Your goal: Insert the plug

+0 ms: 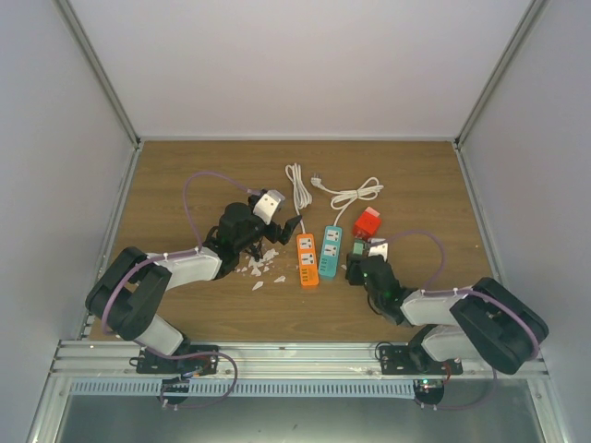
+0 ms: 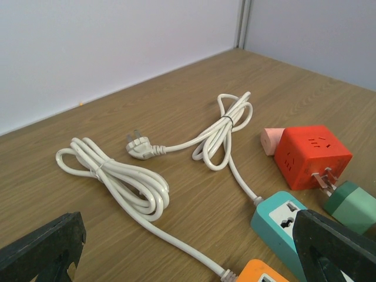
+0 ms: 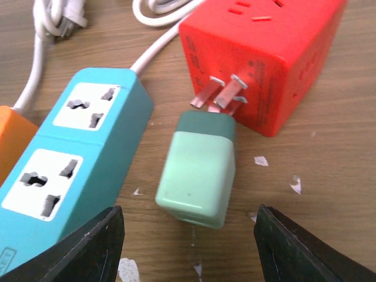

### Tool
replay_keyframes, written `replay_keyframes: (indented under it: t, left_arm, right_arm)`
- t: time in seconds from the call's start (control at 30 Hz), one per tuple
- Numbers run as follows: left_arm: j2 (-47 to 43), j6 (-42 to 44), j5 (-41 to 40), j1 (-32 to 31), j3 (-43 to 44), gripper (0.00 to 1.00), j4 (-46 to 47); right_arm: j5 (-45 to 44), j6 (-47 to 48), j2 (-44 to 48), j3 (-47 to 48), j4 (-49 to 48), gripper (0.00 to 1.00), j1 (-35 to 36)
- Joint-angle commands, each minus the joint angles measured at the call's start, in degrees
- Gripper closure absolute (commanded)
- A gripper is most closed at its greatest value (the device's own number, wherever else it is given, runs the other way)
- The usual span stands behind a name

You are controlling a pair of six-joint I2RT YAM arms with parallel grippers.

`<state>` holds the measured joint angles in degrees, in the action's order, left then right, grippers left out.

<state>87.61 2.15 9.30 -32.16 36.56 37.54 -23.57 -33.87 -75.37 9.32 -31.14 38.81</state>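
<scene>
The mint-green plug lies ahead of the gap between my right gripper's open fingers, so they ease down and slightly outward next until they straddle its near end.
A mint-green plug [image 3: 200, 176] with a dark green end lies on the wooden table, the metal prongs of a red cube socket [image 3: 264, 53] pointing at it. A teal power strip [image 3: 70, 158] with two outlets lies just to its left. My right gripper [image 3: 194, 258] is open, and the plug lies just ahead of the gap between its fingers, untouched. In the top view the plug [image 1: 357, 248] lies between the teal strip [image 1: 330, 252] and the red cube [image 1: 367, 222], with the right gripper [image 1: 360, 269] just in front of it. My left gripper [image 1: 288, 228] is open and empty, left of the orange strip [image 1: 307, 259].
Two coiled white cords [image 1: 298, 185] [image 1: 351, 194] run from the strips toward the back. White scraps [image 1: 263, 263] litter the table left of the orange strip. The left wrist view shows a loose white wall plug [image 2: 140, 150] and a pink piece [image 2: 270, 141] behind the red cube.
</scene>
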Motion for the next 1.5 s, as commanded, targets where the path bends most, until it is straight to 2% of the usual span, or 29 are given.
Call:
replay_keyframes:
  t: [0.0, 0.3, 0.53, 0.73, 0.8, 0.87, 0.93, 1.0, 1.13, 1.3, 1.47]
  left_arm:
    - [0.85, 0.86, -0.5, -0.09, 1.14, 0.01, 1.51]
    - [1.07, 1.25, -0.76, -0.09, 1.25, 0.01, 1.05]
    - [1.07, 1.26, -1.5, -0.09, 1.33, 0.01, 0.76]
    - [1.07, 1.19, -1.62, -0.09, 1.33, 0.01, 0.69]
    - [0.98, 1.22, -1.87, -0.09, 1.25, 0.01, 0.61]
    - [0.82, 1.35, -2.22, -0.05, 1.15, 0.01, 0.52]
    - [0.52, 1.32, -2.59, 0.11, 0.94, 0.01, 0.36]
    - [0.25, 0.95, -2.69, 0.52, 0.76, 0.01, 0.26]
    - [0.31, 0.25, -1.03, 2.17, 0.41, 0.01, 0.02]
    - [0.64, 0.83, 2.79, 2.81, 0.37, 0.01, -0.41]
    - [-1.45, -0.2, 9.12, 2.81, -1.08, 0.01, 1.61]
  right_arm:
    - [1.34, 2.4, -0.76, 0.84, -3.43, 0.36, -0.31]
    - [0.55, 0.5, -5.4, 3.8, -2.25, 0.37, -1.03]
    - [0.18, -0.11, -7.4, 4.81, -2.23, 0.44, -2.07]
    - [0.24, -0.09, -11.14, 5.07, -4.11, 0.58, -2.16]
    - [0.34, 0.02, -10.91, 5.09, -3.96, 0.66, -2.16]
    - [0.37, -0.02, -8.62, 5.01, -2.52, 0.81, -2.09]
    - [0.16, 0.4, -4.54, 5.69, 1.5, 0.92, -1.71]
    - [-1.04, 0.31, 0.64, 7.17, 7.81, 0.99, -0.82]
    - [-0.72, -2.62, 10.9, 11.21, 22.1, 1.0, 1.18]
    - [1.36, -4.46, 17.21, 17.64, 38.85, 1.0, 6.19]
    - [5.95, -3.87, 23.9, 20.08, 46.54, 0.99, 9.86]
